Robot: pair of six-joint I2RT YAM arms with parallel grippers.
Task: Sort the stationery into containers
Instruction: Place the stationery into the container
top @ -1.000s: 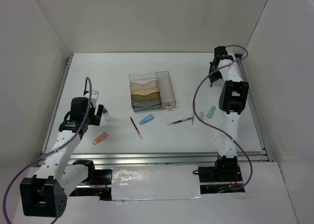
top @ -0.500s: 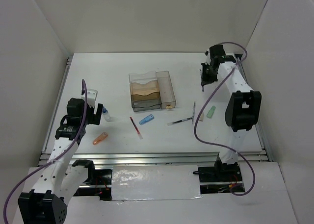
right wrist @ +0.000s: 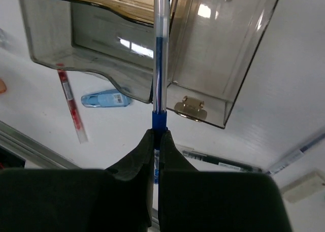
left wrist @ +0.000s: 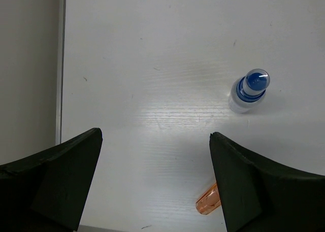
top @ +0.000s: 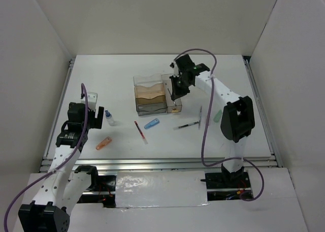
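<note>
The clear bin's open bottom beside the brown-tinted levels lies bare beyond the gold-coloured piece, so the robot's right gripper will next come down toward it and release the pen.
My right gripper (right wrist: 157,135) is shut on a dark blue pen (right wrist: 158,64) and holds it over the containers, at the seam between the brown-tinted tiers (right wrist: 76,44) and the narrow clear bin (right wrist: 228,49). From above, that gripper (top: 176,90) hangs over the organizer (top: 150,97). My left gripper (left wrist: 155,135) is open above bare table, with the blue-capped bottle (left wrist: 249,90) ahead to its right and an orange piece (left wrist: 209,201) by its right finger. On the table lie a red pen (top: 140,132), blue piece (top: 151,123), black pen (top: 186,125), white pen (top: 200,116), beige piece (top: 207,120) and mint-green piece (top: 218,116).
A small gold-coloured piece (right wrist: 190,107) lies in the near end of the clear bin. A metal rail (top: 152,163) runs along the table's front edge, and white walls close in the left, back and right. A purple cable (top: 204,125) loops off the right arm.
My right arm has swung left from the far right corner to above the organizer, carrying the blue pen. The left arm has shifted slightly, still open.
</note>
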